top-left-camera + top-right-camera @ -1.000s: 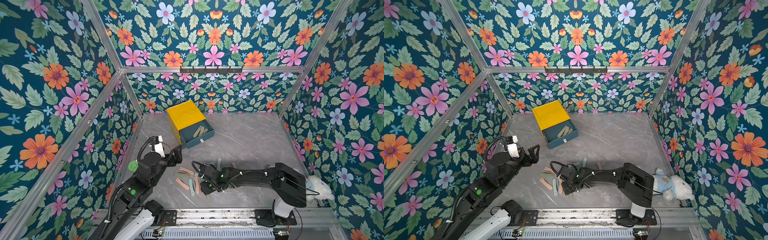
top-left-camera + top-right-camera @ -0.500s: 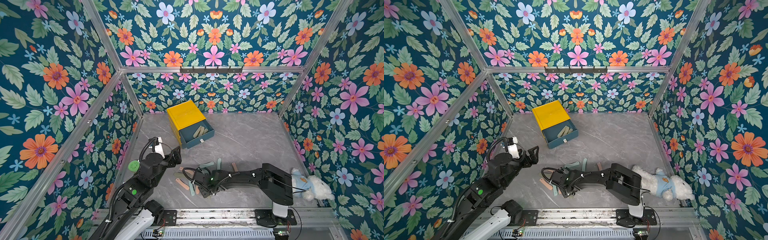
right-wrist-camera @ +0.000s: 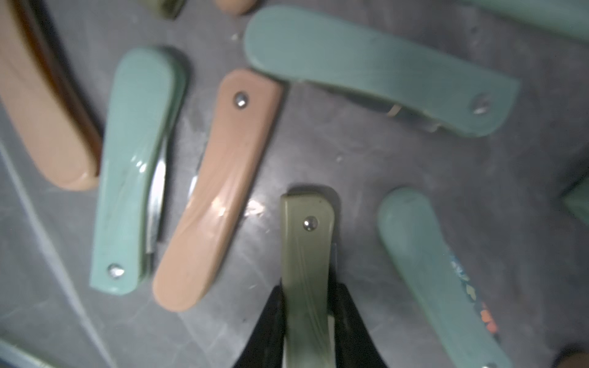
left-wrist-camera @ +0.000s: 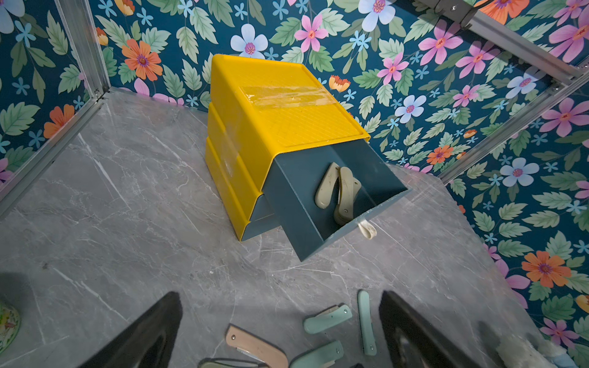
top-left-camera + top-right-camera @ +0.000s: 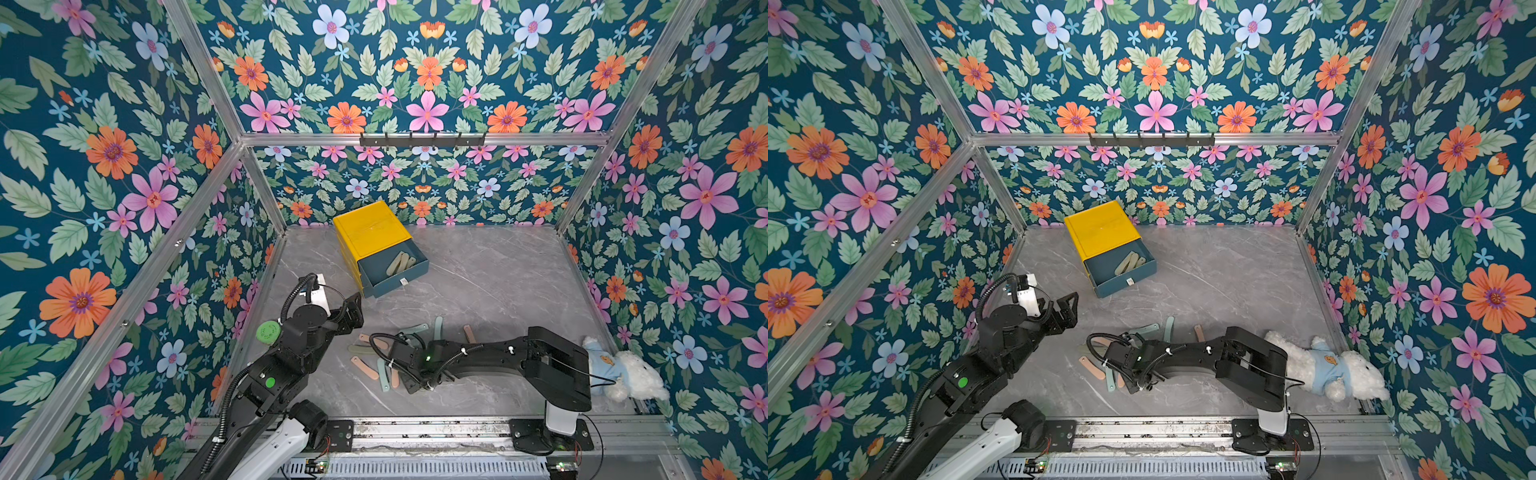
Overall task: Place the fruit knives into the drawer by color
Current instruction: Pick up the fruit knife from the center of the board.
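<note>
The olive-green knife needs to go up and outward in my right gripper, over the open teal tray [image 5: 419, 266], and be released there, because olive knives are already inside.
The drawer [image 5: 368, 232] is a yellow cabinet at the back left, its top teal tray [image 5: 419, 266] pulled out. Olive fruit knives [image 4: 341, 188] lie in that tray. Pink, mint and olive fruit knives [image 5: 365, 368] lie scattered on the grey floor in front. In the right wrist view my right gripper [image 3: 307, 306] is shut on an olive-green knife [image 3: 307, 242], its fingers pressed to both sides, low over the pile. A pink knife [image 3: 220, 188] and a mint knife [image 3: 137, 165] lie beside it. My left gripper [image 5: 353, 307] hangs open and empty left of the pile, facing the drawer.
A white plush toy in a blue shirt [image 5: 623, 368] lies at the right wall, behind the right arm's base. A black hook rail [image 5: 422, 139] runs along the back wall. Floral walls close in three sides; a metal rail [image 5: 415, 432] bounds the front.
The right arm slid left over the knife pile and its jaws narrowed onto the olive-green knife. The plush toy came into fuller view. The left arm stayed still.
</note>
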`<action>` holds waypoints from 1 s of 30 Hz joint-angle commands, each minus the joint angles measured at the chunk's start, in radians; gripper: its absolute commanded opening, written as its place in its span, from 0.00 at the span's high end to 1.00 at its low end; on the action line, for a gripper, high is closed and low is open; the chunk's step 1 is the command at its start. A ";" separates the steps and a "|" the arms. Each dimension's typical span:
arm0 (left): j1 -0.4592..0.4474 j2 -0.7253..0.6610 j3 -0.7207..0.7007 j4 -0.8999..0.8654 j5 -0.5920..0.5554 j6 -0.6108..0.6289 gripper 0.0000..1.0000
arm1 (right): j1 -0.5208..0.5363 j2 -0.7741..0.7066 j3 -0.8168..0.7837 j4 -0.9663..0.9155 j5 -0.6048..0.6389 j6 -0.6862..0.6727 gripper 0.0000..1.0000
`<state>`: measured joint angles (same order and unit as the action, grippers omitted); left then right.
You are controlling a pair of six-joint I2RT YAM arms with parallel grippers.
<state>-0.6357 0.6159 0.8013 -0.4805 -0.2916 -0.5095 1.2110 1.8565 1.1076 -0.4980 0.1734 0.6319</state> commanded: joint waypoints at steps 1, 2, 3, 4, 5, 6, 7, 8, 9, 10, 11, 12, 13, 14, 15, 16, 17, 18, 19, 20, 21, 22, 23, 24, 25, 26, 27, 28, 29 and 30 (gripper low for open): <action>0.000 0.010 0.005 -0.001 0.006 -0.014 0.01 | -0.014 -0.037 -0.052 -0.079 0.040 0.027 0.84; 0.000 0.012 0.003 0.000 0.007 -0.016 0.01 | -0.017 -0.062 -0.065 -0.066 0.049 0.023 0.85; -0.001 0.014 0.001 0.002 0.009 -0.020 0.01 | -0.021 -0.096 -0.082 -0.045 0.063 0.019 0.85; -0.001 0.019 0.000 0.002 0.010 -0.022 0.01 | -0.026 -0.127 -0.098 -0.030 0.071 0.016 0.86; 0.000 0.020 -0.003 0.002 0.012 -0.026 0.01 | -0.035 -0.166 -0.113 -0.018 0.079 0.018 0.86; 0.000 0.022 -0.009 0.005 0.015 -0.028 0.01 | -0.045 -0.221 -0.133 -0.004 0.087 0.017 0.87; -0.001 0.024 -0.012 0.006 0.016 -0.030 0.01 | -0.054 -0.267 -0.151 0.007 0.096 0.017 0.88; -0.001 0.025 -0.018 0.006 0.017 -0.032 0.01 | -0.065 -0.318 -0.169 0.018 0.105 0.017 0.88; 0.000 0.028 -0.024 0.007 0.017 -0.036 0.01 | -0.077 -0.370 -0.189 0.026 0.112 0.017 0.88; 0.000 0.028 -0.032 0.008 0.016 -0.039 0.01 | -0.089 -0.415 -0.201 0.031 0.116 0.015 0.88; -0.001 0.031 -0.040 0.008 0.018 -0.042 0.01 | -0.100 -0.468 -0.214 0.034 0.121 0.012 0.88; -0.001 0.033 -0.049 0.009 0.021 -0.049 0.01 | -0.113 -0.519 -0.220 0.035 0.121 0.008 0.88; 0.000 0.034 -0.055 0.011 0.025 -0.054 0.01 | -0.124 -0.561 -0.222 0.035 0.123 0.000 0.88; -0.001 0.036 -0.065 0.014 0.031 -0.060 0.01 | -0.136 -0.609 -0.220 0.036 0.127 -0.009 0.88; -0.001 0.037 -0.076 0.018 0.037 -0.066 0.01 | -0.149 -0.653 -0.215 0.037 0.129 -0.021 0.88; -0.001 0.039 -0.085 0.021 0.041 -0.073 0.01 | -0.166 -0.684 -0.206 0.039 0.124 -0.032 0.88; 0.001 0.040 -0.096 0.025 0.046 -0.077 0.01 | -0.187 -0.715 -0.190 0.043 0.113 -0.049 0.88; 0.000 0.041 -0.105 0.029 0.049 -0.083 0.01 | -0.211 -0.738 -0.167 0.048 0.098 -0.068 0.88; 0.000 0.043 -0.113 0.032 0.051 -0.088 0.01 | -0.232 -0.749 -0.144 0.056 0.082 -0.084 0.88; 0.000 0.045 -0.122 0.034 0.055 -0.094 0.01 | -0.256 -0.757 -0.116 0.069 0.061 -0.104 0.88; -0.001 0.048 -0.130 0.037 0.059 -0.098 0.01 | -0.281 -0.753 -0.085 0.086 0.035 -0.123 0.88; 0.000 0.050 -0.136 0.040 0.062 -0.102 0.01 | -0.303 -0.747 -0.058 0.101 0.012 -0.136 0.88; -0.001 0.053 -0.140 0.040 0.066 -0.106 0.01 | -0.324 -0.729 -0.023 0.121 -0.013 -0.152 0.88; 0.000 0.057 -0.142 0.041 0.070 -0.110 0.01 | -0.340 -0.706 0.016 0.135 -0.034 -0.167 0.88; 0.000 0.059 -0.145 0.042 0.072 -0.112 0.01 | -0.350 -0.680 0.051 0.146 -0.049 -0.180 0.88; 0.000 0.062 -0.145 0.040 0.075 -0.115 0.01 | -0.362 -0.647 0.094 0.161 -0.066 -0.196 0.88; -0.001 0.064 -0.145 0.039 0.076 -0.118 0.01 | -0.374 -0.608 0.141 0.169 -0.086 -0.207 0.88; 0.000 0.064 -0.146 0.039 0.079 -0.119 0.01 | -0.388 -0.573 0.179 0.181 -0.106 -0.213 0.88; 0.000 0.065 -0.146 0.039 0.081 -0.121 0.01 | -0.406 -0.532 0.216 0.196 -0.132 -0.217 0.88; -0.001 0.065 -0.146 0.039 0.084 -0.122 0.01 | -0.422 -0.487 0.259 0.211 -0.163 -0.218 0.88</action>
<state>-0.6357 0.6773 0.6548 -0.4637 -0.2134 -0.6132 0.8188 1.2964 1.2926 -0.3653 0.1009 0.4576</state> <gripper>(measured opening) 0.992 0.253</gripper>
